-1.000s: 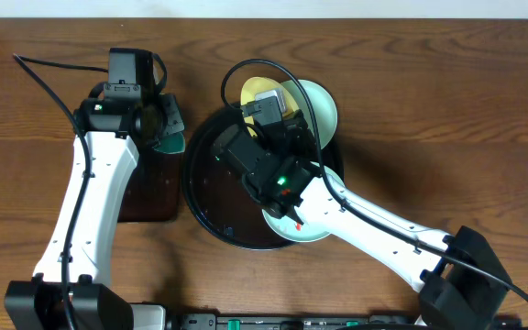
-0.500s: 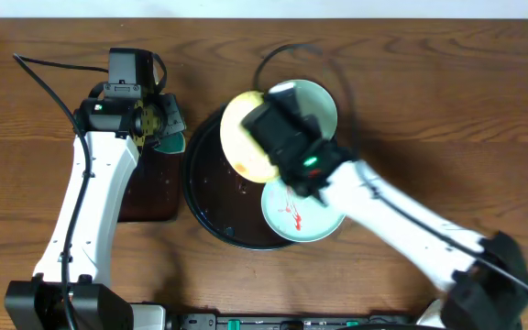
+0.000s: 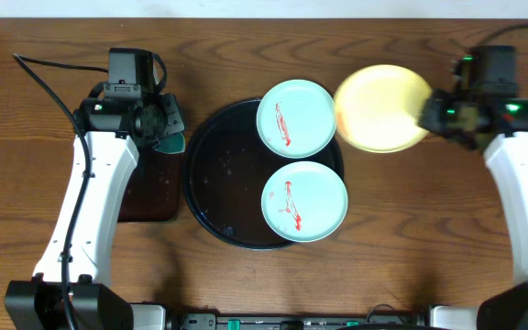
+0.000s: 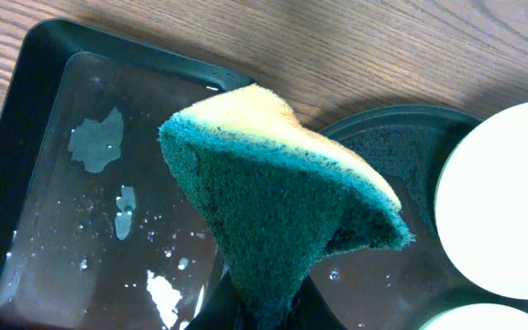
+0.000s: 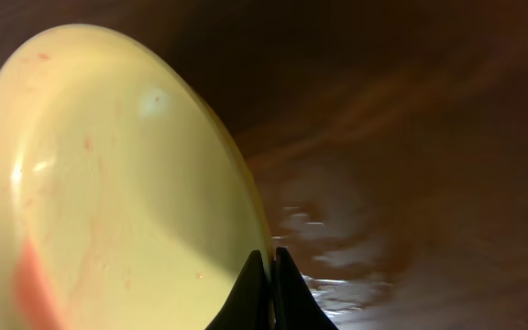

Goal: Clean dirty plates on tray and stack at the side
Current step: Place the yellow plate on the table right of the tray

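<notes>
The plate's rim goes back and down with my right gripper next for release. The bare wood beside the round tray lies below and back of the gripper.
My right gripper is shut on the rim of the pale yellow plate and holds it above the wood table to the right of the round black tray. In the right wrist view the plate is pinched between the fingers. Two aqua plates with red sauce streaks lie on the tray, one at the far right, one at the near right. My left gripper is shut on the teal sponge above the tray's left edge.
A rectangular black tray with water drops sits left of the round tray; it also shows in the left wrist view. Brown wood tabletop lies to the right of the round tray.
My right arm has lifted the yellow plate off the tray and swung it far to the right, uncovering both aqua plates. The left arm has not moved.
</notes>
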Robot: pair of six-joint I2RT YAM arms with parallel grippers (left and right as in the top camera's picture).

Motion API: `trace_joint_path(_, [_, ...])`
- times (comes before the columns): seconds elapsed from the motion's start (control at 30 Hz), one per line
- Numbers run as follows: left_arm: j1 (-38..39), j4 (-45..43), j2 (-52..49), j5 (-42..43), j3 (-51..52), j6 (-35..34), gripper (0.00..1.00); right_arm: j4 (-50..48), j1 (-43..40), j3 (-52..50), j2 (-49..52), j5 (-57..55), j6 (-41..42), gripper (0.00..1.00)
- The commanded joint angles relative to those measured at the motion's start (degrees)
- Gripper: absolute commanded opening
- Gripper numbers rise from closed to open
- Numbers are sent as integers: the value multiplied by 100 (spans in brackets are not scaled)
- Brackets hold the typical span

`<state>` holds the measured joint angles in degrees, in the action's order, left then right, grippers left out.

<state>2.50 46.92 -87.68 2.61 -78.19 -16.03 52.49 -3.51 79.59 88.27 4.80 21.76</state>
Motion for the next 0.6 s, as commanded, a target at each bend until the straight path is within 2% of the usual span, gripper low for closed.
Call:
trace_joint_path(0.0, [-24,-2,-33,-72,39,98,7,39,-662,-302,199,273,-173,1])
trace_joint_path(0.13, [-24,-2,-33,-72,39,98,7,-179,-973,-750,407,273,-297,1])
trace_joint_path(0.5, [-24,-2,-33,-72,42,98,7,-2041,-1029,-2306,566,-179,-428,2])
trace_joint_path(0.57, [-24,0,-33,-72,42,98,8,-2122,-1034,-2387,566,-273,-428,12])
